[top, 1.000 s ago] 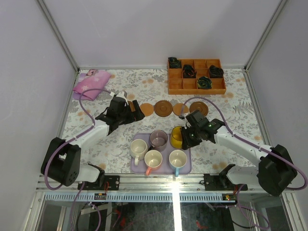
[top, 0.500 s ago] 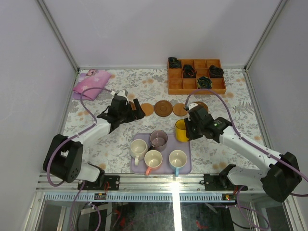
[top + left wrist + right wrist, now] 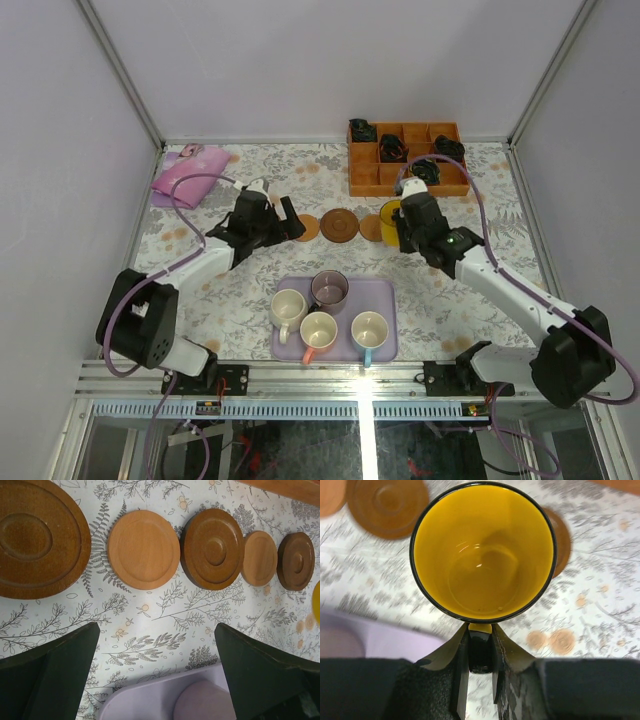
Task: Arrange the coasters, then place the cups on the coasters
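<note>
My right gripper will next move down and to its right in the wrist view, toward the dark end coaster point(image 3: 563, 542), to release the handle.
My right gripper point(image 3: 481, 650) is shut on the dark handle of the yellow cup point(image 3: 482, 550), which hangs above the right end of the coaster row point(image 3: 391, 215). A dark coaster point(image 3: 562, 537) shows partly behind the cup. Five brown coasters lie in a line, the biggest-looking at the left point(image 3: 35, 537), then tan point(image 3: 144, 549), dark point(image 3: 212, 548), tan point(image 3: 259, 558) and dark point(image 3: 296, 561). My left gripper point(image 3: 155, 665) stands wide open just in front of the row, holding nothing. The mauve cup point(image 3: 330, 290), the cream cup point(image 3: 288, 305), the pink-handled cup point(image 3: 318, 330) and the blue-handled cup point(image 3: 369, 330) stand on the lilac tray point(image 3: 385, 295).
An orange-brown compartment box point(image 3: 408, 158) with black cable bundles stands at the back right, close behind the right gripper. A pink pouch point(image 3: 188, 172) lies at the back left. Enclosure walls close in both sides.
The right gripper has lifted the yellow cup off the tray and carried it back to the right end of the coaster row. The left gripper has shifted slightly backward, still open.
</note>
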Robot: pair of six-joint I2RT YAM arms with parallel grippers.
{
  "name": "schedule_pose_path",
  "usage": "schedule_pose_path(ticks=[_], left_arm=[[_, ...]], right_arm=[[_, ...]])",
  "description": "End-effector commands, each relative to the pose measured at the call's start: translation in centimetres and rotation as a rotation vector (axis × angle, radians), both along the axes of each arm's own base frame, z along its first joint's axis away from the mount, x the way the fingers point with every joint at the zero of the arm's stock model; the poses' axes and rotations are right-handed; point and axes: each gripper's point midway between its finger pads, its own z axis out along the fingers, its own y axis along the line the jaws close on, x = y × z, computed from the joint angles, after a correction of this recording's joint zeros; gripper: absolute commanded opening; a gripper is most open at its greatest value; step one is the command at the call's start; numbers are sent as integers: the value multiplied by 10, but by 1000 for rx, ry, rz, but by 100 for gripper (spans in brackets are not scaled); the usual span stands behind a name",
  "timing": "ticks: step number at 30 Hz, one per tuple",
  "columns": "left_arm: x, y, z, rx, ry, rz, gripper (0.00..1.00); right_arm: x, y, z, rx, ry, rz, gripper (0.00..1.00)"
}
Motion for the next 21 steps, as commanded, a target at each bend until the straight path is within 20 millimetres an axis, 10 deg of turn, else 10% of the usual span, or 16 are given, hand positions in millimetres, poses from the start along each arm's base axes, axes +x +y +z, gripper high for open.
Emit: schedule_pose_path(ticks=[1,10,21], left_arm=[[22,-8,22,-19,-84,3,100],[31,-10,26,0,-94,-10,100],[34,-13,24,6,-92,-22,100]], right_arm=[[68,-24,44,105,-232,-117,0],[112,-48,26,106,-238,-179,0],[118,-56,-15,99,-173,-212,0]])
